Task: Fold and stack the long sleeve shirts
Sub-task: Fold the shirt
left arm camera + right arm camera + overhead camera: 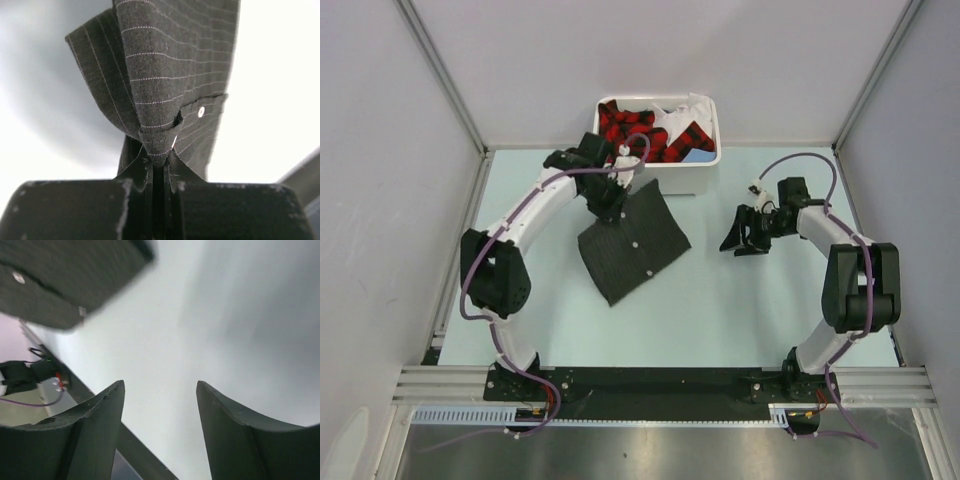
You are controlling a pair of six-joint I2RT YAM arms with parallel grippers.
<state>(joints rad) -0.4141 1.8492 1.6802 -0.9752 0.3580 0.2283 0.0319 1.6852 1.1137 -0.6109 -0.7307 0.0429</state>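
Note:
The left gripper swings back across the shirt next and releases cloth at the shirt's near edge (656, 272), since that lies back and to its right in the top view.
A charcoal pinstriped long sleeve shirt (636, 240), folded into a rough rectangle, lies on the pale table left of centre, its far edge lifted. My left gripper (611, 196) is shut on that far edge; the left wrist view shows the striped cloth (170, 75), with a white button on it, pinched between the closed jaws. My right gripper (738, 240) is open and empty, hovering above the table to the right of the shirt. The right wrist view shows its spread fingers (100, 415) and a corner of the shirt (70, 275) at top left.
A white bin (703, 176) at the back centre holds red-and-black checked clothing (635, 128) with white and blue pieces. Metal frame posts and walls flank the table. A black rail (650, 385) runs along the near edge.

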